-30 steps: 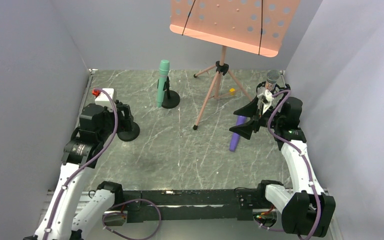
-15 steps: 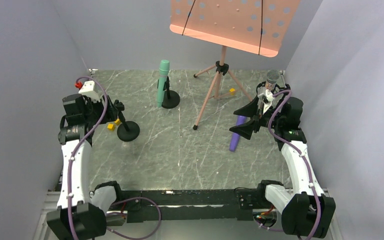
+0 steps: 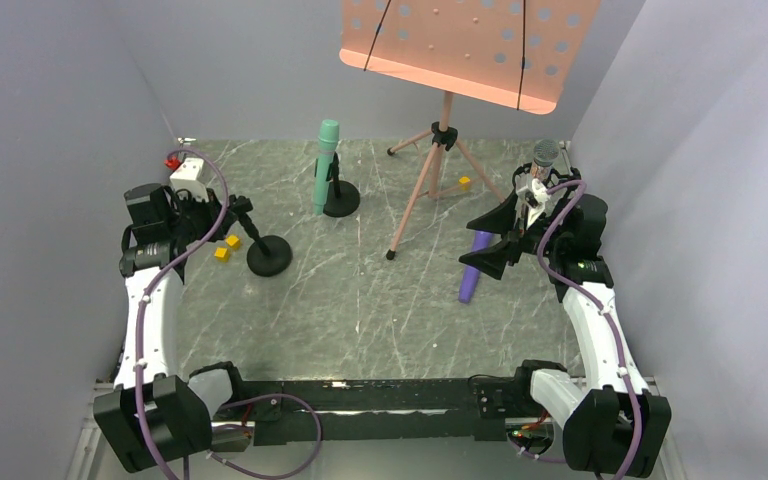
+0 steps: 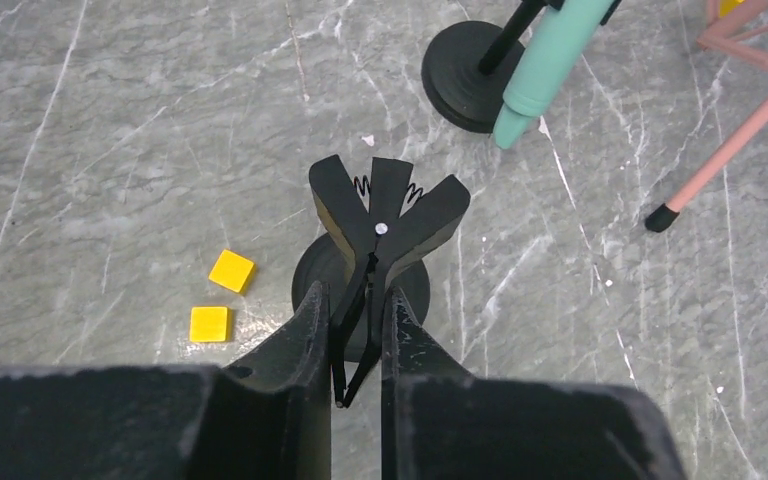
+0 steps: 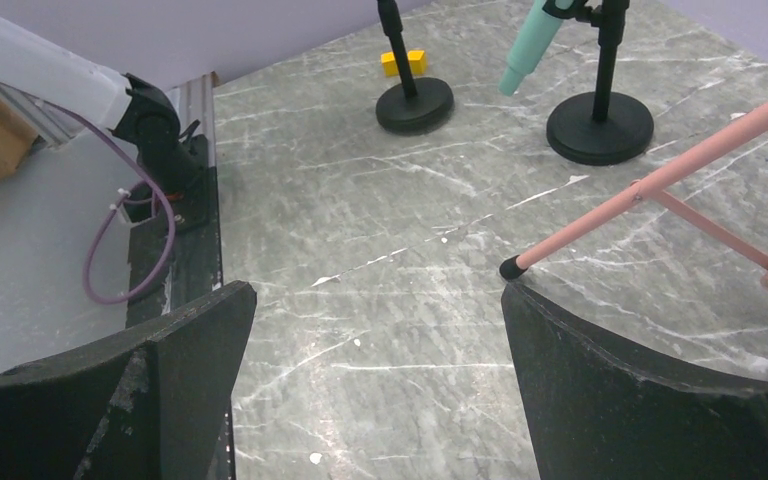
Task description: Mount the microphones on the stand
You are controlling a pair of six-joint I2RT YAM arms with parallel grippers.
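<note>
I should move the stand to the right in the top view with my left gripper, beside the near foot of the tripod, because the purple microphone is that way.
A mint green microphone [image 3: 325, 165] hangs clipped in a black stand [image 3: 341, 198] at the back. The purple microphone [image 3: 475, 268] lies flat on the table at the right. Behind the right arm, the silver-pink microphone [image 3: 540, 165] points its grey mesh head up; what holds it is hidden. My left gripper [image 4: 356, 300] is shut on the two thin jaws of the spring clip [image 4: 385, 205] atop an empty stand [image 3: 269, 256]. The right gripper [image 5: 375, 295] is open and holds nothing, hovering over the purple microphone.
A pink music stand's tripod legs [image 3: 415, 195] spread over the middle back, one foot [image 5: 510, 268] close to my right finger. Two yellow blocks [image 4: 232, 270] lie left of the empty stand, another [image 3: 465, 182] near the tripod. Grey walls close in on both sides.
My left arm swung out to the left and its gripper closed on the clip jaws. The empty stand's base slid slightly right. The right arm stayed still.
</note>
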